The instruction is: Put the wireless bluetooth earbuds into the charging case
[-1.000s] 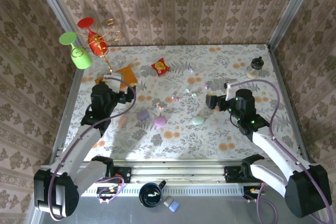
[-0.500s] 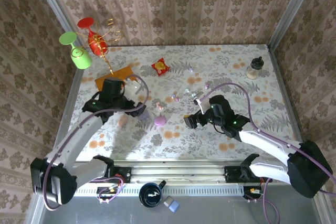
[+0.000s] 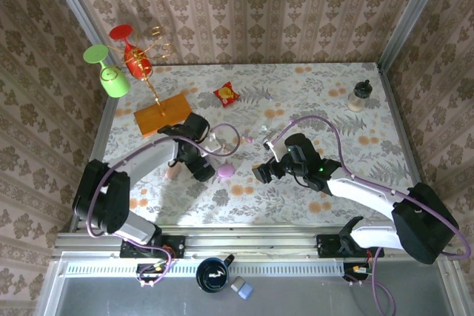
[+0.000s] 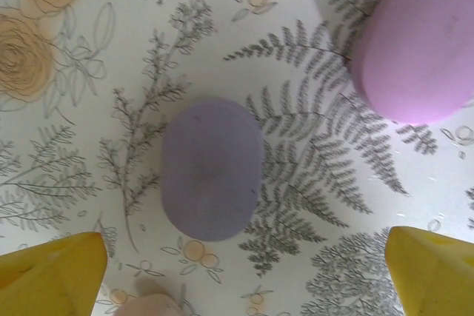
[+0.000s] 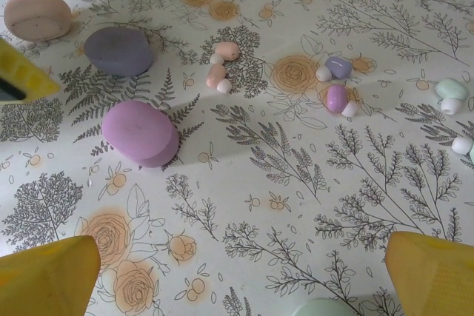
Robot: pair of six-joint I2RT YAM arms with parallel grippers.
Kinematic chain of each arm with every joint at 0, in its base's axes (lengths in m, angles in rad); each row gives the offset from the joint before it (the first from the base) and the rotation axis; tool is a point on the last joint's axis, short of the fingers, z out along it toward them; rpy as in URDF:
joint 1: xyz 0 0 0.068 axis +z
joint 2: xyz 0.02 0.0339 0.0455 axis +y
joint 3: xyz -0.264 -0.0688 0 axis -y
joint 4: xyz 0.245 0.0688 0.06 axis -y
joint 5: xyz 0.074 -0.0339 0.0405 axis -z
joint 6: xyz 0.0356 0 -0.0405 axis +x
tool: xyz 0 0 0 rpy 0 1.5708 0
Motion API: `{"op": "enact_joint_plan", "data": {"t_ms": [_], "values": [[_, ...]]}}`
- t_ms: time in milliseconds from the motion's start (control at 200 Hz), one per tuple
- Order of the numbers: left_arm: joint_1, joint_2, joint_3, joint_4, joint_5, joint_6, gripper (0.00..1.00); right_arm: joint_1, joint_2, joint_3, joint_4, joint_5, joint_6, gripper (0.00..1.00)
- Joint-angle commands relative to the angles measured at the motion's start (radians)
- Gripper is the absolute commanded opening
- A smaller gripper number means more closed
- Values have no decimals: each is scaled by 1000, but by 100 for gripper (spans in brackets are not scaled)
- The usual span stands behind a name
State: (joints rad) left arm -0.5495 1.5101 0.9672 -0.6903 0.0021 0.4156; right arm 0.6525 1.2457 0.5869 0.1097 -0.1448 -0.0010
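The lilac case [image 5: 118, 51] needs grabbing by its long sides, so next my left gripper should move down and outward, fingers spread wider than the case, then grab it.
Three pebble-shaped charging cases lie shut in a row: peach [image 5: 37, 16], lilac [image 4: 211, 170] and pink-purple [image 3: 226, 171]. A pale green case [image 5: 318, 307] lies under my right gripper [image 5: 237, 279], which is open and holds nothing. My left gripper [image 4: 244, 279] hovers open just over the lilac case [image 5: 118, 51], its yellow fingertips [image 4: 52, 271] apart on either side of it. The earbuds lie loose on the cloth beyond the cases: a peach pair [image 5: 218, 64], a purple and pink pair [image 5: 337, 83], and a green one [image 5: 452, 88]. From above, my left gripper [image 3: 201, 169] and right gripper [image 3: 261, 173] flank the pink-purple case.
A red-and-yellow snack packet [image 3: 227, 94] lies at the back centre. An orange block [image 3: 163, 112] lies behind the left arm. A stand with a green glass [image 3: 111, 75] and a red glass [image 3: 133, 57] is at the back left, a small bottle [image 3: 360, 96] at the back right.
Both arms swung in toward the table's middle. The left gripper came down over the lilac case. The right gripper moved left and now covers the green case.
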Motion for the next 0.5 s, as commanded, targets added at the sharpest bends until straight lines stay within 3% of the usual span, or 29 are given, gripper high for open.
{"op": "enact_joint_plan", "data": {"t_ms": [0,255,495], "values": [[-4,44,42,-42,-37,5,92,9,-5,9,10,-19,-22,100],[2,141,61,2,-65,35,88,10,-44,-22,12,4,-19,100],[11,208,74,12,-51,26,73,10,-48,-33,18,7,-24,100]]}}
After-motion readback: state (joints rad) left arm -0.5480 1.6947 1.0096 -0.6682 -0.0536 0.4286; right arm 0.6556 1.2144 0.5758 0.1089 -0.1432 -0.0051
